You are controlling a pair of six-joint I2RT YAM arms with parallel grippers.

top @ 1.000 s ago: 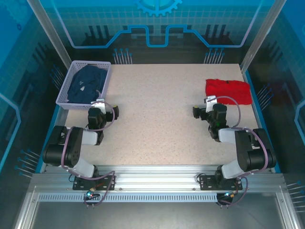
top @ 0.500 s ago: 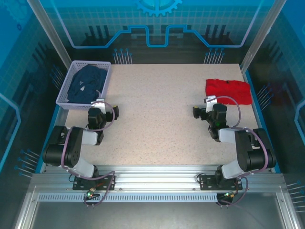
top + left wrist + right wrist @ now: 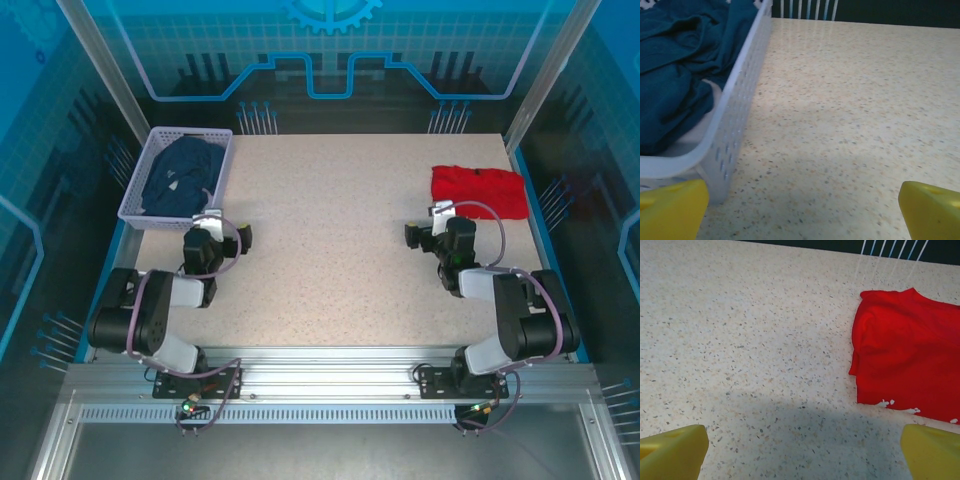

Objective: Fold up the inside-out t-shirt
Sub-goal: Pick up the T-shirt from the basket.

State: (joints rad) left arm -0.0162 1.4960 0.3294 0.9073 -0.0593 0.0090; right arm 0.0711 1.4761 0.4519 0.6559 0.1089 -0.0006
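The bunched navy t-shirt (image 3: 184, 172) lies crumpled inside the basket, so my left gripper will next rise outward over the basket's near side, then lower onto the t-shirt.
The inside-out t-shirt (image 3: 178, 176) is a dark navy bundle crumpled inside a white slotted basket (image 3: 137, 185) at the table's back left; the same navy t-shirt (image 3: 675, 70) lies behind the basket wall (image 3: 740, 110) in the left wrist view. My left gripper (image 3: 214, 222) rests just in front of the basket's near right corner, open, its yellow fingertips (image 3: 672, 210) wide apart with bare table between them. My right gripper (image 3: 437, 218) sits on the right half of the table, also open and holding nothing, its yellow fingertips (image 3: 670, 452) spread over bare table.
A bright red folded garment (image 3: 478, 190) lies at the back right, just beyond the right gripper; the red garment (image 3: 910, 370) fills the right side of the right wrist view. The speckled tabletop (image 3: 330, 230) stretches between the arms. Blue enclosure walls ring the table.
The left arm has shifted very slightly away from the basket. The right arm and both garments are as before.
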